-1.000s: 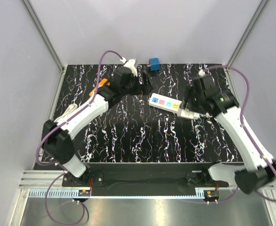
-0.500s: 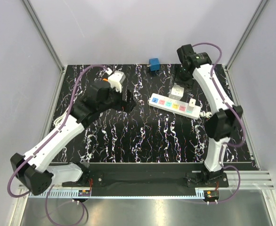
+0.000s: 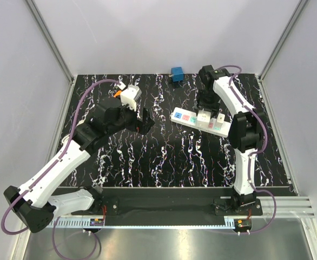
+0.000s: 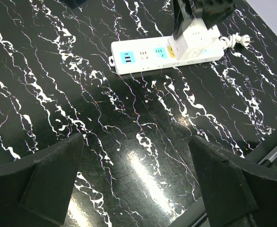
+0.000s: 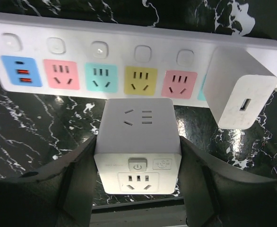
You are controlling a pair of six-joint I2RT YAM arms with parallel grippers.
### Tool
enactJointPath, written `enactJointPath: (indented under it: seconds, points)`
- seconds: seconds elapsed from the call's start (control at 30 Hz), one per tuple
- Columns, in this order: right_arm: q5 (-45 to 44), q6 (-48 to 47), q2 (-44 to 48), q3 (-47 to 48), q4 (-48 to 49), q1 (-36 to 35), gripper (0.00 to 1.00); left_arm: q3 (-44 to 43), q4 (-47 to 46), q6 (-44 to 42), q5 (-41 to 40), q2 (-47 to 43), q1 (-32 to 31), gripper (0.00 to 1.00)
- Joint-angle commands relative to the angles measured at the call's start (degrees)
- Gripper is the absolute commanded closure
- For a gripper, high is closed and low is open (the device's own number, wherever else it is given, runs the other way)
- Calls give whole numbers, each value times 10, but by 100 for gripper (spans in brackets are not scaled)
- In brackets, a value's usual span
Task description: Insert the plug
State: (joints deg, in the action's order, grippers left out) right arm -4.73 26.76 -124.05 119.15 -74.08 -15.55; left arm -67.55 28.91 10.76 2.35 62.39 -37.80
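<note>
My right gripper will next slide outward and press down to seat the cube plug adapter (image 5: pixel 138 127) on the yellow socket (image 5: pixel 141 80), then let it go, since that socket is empty and lined up.
The white power strip (image 3: pixel 188 117) with coloured sockets lies at the back middle of the black marbled table. It also shows in the right wrist view (image 5: pixel 129 56) and the left wrist view (image 4: pixel 148 56). My right gripper (image 3: pixel 204 105) (image 5: pixel 138 142) is shut on a white cube plug adapter (image 5: pixel 138 127) (image 3: pixel 204 115). It holds the adapter just over the strip's near side, by the yellow socket (image 5: pixel 140 80). My left gripper (image 3: pixel 146 120) (image 4: pixel 138 184) is open and empty, high over bare table left of the strip.
A white charger (image 5: pixel 240 92) sits plugged in at the strip's right end. The strip's own cord plug (image 4: pixel 238 41) lies beyond that end. A blue block (image 3: pixel 177 73) stands at the back edge. An orange item (image 3: pixel 117 93) lies at the back left.
My right gripper has carried the cube adapter down and to the left, to just over the strip. My left arm has moved up and to the left, its gripper still open.
</note>
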Motion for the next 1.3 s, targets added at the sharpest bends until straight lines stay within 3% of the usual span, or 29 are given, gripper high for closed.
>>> enactJointPath:
  seconds: [0.0,1.27]
  points:
    - [15,13,43,-38,44,16,100,-2,-24,-7,3,-2,-1,1]
    - [3,32,35,-86,102,27,100,0,-24,-7,0,4,-1,1]
